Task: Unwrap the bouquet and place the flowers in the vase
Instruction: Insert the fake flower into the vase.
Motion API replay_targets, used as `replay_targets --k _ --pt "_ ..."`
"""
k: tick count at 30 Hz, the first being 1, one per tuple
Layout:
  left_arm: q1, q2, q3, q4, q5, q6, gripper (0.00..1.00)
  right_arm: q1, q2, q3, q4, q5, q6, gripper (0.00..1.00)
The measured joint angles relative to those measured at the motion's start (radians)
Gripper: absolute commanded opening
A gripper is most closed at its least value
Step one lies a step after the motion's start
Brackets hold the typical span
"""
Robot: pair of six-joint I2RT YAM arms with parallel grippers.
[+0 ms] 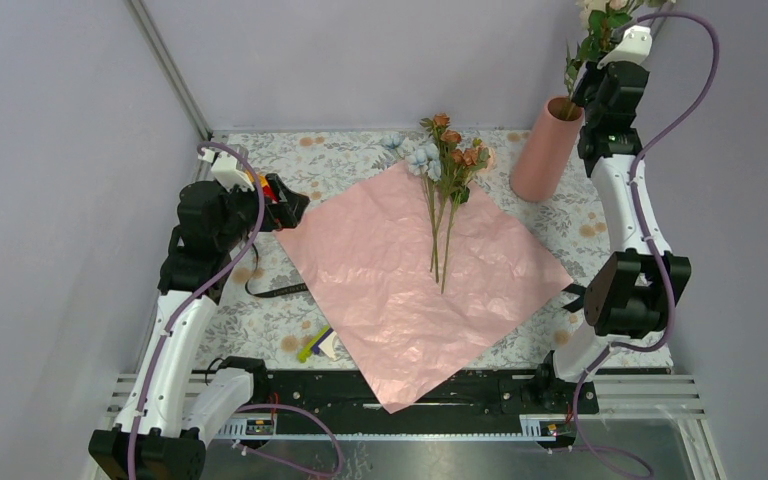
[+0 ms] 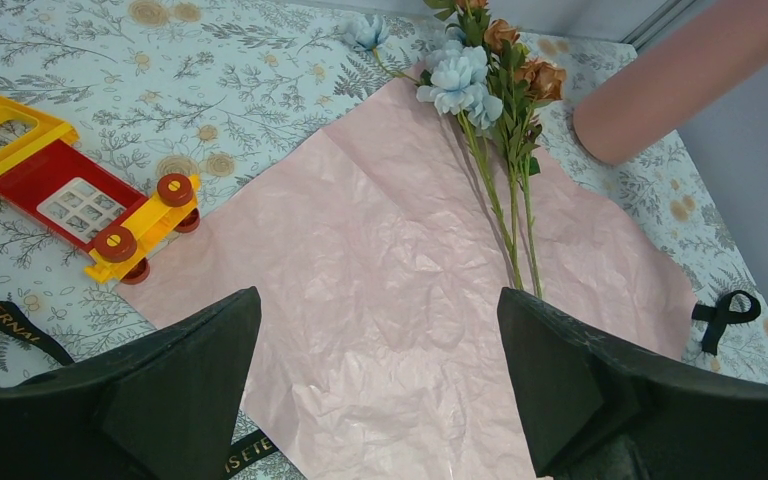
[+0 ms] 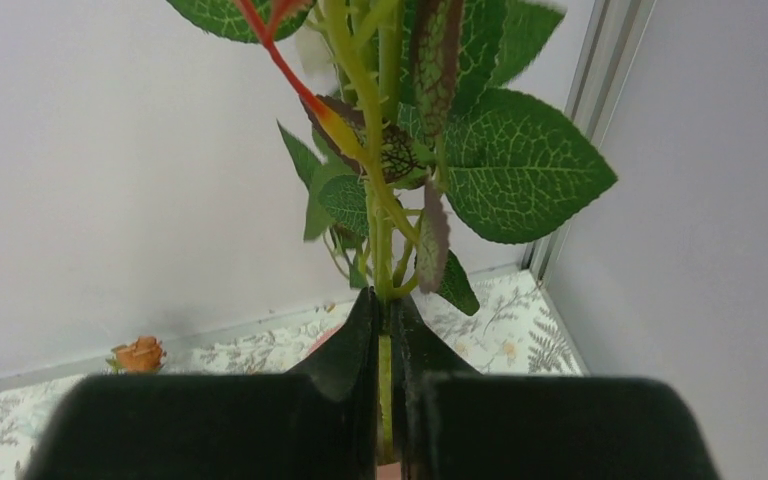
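My right gripper comes down toward the vase's opening (image 1: 561, 108) next and releases the leafy green stem, since the stem's lower end already reaches into the vase's opening.
The bouquet is undone: its pink crinkled paper (image 1: 420, 270) (image 2: 400, 280) lies flat mid-table. Blue and rust-brown flowers (image 1: 445, 160) (image 2: 490, 80) rest on its far corner, stems pointing toward me. The salmon-pink vase (image 1: 545, 150) (image 2: 680, 80) stands at the back right. Above its mouth my right gripper (image 1: 582, 85) (image 3: 388, 305) is shut on a leafy green stem (image 3: 388, 370) with pale blooms (image 1: 600, 12) on top; the stem's lower end reaches the vase mouth. My left gripper (image 1: 295, 207) (image 2: 377, 300) hovers open and empty over the paper's left corner.
A red and yellow toy (image 1: 260, 185) (image 2: 90, 200) sits by the left gripper. Black ribbon (image 1: 275, 290) (image 2: 10, 325) lies left of the paper, and another black piece (image 1: 572, 295) (image 2: 725, 312) lies right of it. A small yellow-green item (image 1: 315, 345) lies near the front edge. Walls close in behind and on both sides.
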Motion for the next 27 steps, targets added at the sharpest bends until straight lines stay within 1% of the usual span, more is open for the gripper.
replay_targets --k 8,18,21,27 --pt "0.001 0.007 -0.006 0.001 0.004 -0.005 0.95 0.0 0.002 -0.12 0.041 -0.007 0.045 0.0" --pt "0.002 0.008 -0.013 0.001 0.006 -0.011 0.95 0.0 0.018 -0.17 0.063 -0.006 0.064 0.0" --pt "0.002 0.008 -0.013 0.001 0.006 -0.011 0.95 0.0 0.024 -0.187 0.066 -0.006 0.071 0.05" --pt "0.002 0.008 -0.013 0.001 0.007 -0.015 0.95 0.0 0.04 -0.202 0.077 -0.007 0.082 0.21"
